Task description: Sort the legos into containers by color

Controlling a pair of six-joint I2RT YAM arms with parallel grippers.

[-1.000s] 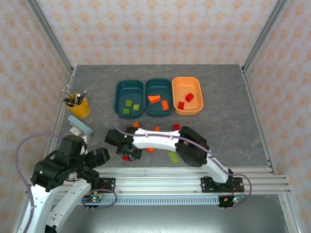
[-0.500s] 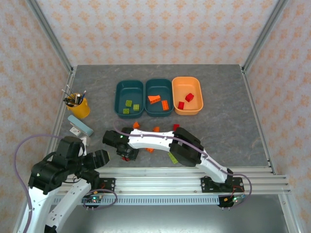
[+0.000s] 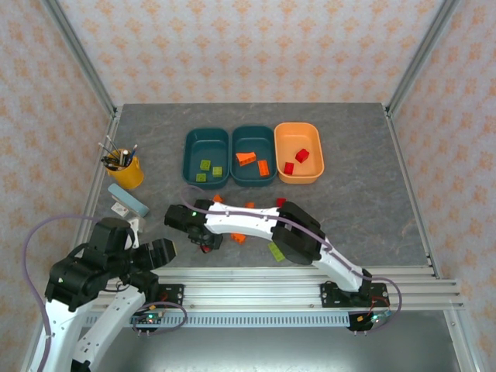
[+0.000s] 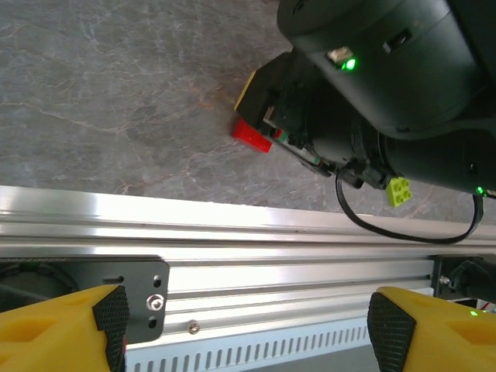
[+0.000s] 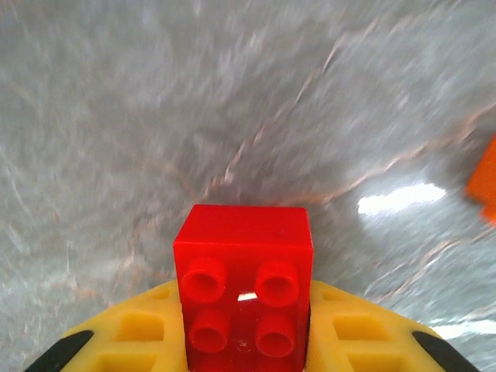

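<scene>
The robot's right gripper will lift, carry the red lego outward over the orange tray, lower it inside and let go, since that tray already holds red legos.
My right gripper is shut on a red lego, its four studs facing the camera between the yellow fingers. From above, the right gripper is at the table's front left with the red lego in it. The left gripper is open over the front rail with nothing between its pads. At the back stand the containers. The left teal tray has yellow-green legos. The middle teal tray holds orange ones. The orange tray has red ones.
Loose legos lie mid-table: orange, orange, red, orange, yellow-green. A yellow pen cup and a pale blue block stand at the left. The right arm stretches across the front.
The right gripper shifted slightly left and closed on the red lego. The left arm has barely moved.
</scene>
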